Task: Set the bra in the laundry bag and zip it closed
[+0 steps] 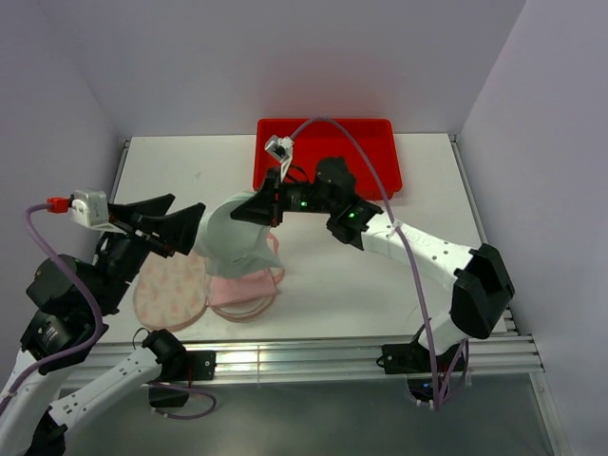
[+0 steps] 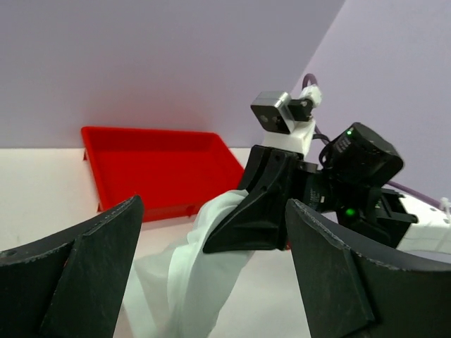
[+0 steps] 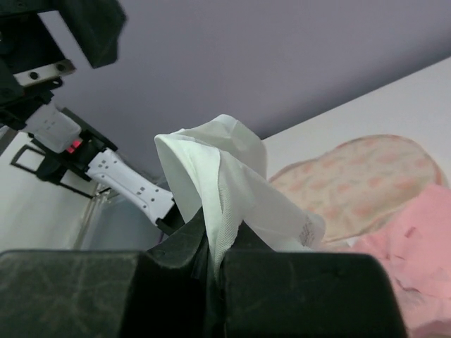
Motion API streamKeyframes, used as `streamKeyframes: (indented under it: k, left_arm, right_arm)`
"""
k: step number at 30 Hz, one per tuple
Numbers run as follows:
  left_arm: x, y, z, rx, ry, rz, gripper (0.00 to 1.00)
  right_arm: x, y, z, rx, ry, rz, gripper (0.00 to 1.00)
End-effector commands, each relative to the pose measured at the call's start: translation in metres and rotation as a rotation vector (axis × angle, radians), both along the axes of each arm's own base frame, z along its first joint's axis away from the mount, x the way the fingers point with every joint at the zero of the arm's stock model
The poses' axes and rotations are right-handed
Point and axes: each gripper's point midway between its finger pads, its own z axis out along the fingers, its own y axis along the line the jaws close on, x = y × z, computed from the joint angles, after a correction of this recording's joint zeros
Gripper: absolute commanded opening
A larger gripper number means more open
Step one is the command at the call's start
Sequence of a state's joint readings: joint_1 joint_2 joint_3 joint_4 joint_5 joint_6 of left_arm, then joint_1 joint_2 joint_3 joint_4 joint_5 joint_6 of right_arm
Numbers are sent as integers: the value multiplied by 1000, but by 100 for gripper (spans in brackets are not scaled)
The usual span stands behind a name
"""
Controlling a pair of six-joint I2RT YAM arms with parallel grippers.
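Note:
I will next lower my right gripper toward the laundry bag and release the bra (image 1: 231, 243) there, as the fabric still hangs above the bag.
The bra (image 1: 231, 243) is pale mint-white fabric hanging from my right gripper (image 1: 243, 214), which is shut on its upper edge. It hangs just above the laundry bag (image 1: 172, 290), whose cream printed flap lies open on the left beside a pink part (image 1: 245, 291). My left gripper (image 1: 188, 205) is open and empty, its tips just left of the hanging bra. In the left wrist view the bra (image 2: 180, 282) hangs between my open fingers (image 2: 91, 274). In the right wrist view my right gripper (image 3: 215, 271) pinches the bra (image 3: 218, 183), with the bag (image 3: 352, 190) below it.
A red plastic tray (image 1: 370, 142) stands at the back of the table behind the right arm; it also shows in the left wrist view (image 2: 155, 165). White walls close in the table on three sides. A purple cable loops over the right arm (image 1: 408, 256).

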State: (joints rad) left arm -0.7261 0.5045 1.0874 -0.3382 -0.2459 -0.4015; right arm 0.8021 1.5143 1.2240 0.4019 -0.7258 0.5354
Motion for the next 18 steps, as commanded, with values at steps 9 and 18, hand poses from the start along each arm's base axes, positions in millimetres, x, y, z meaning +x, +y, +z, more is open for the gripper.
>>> streamKeyframes:
  k: [9, 18]
  left_arm:
    - [4, 13, -27, 54, 21, 71, 87]
    - [13, 8, -43, 73, 41, 80, 86]
  right_arm:
    - [-12, 60, 11, 132, 46, 131, 0]
    - [41, 86, -66, 41, 172, 66, 0]
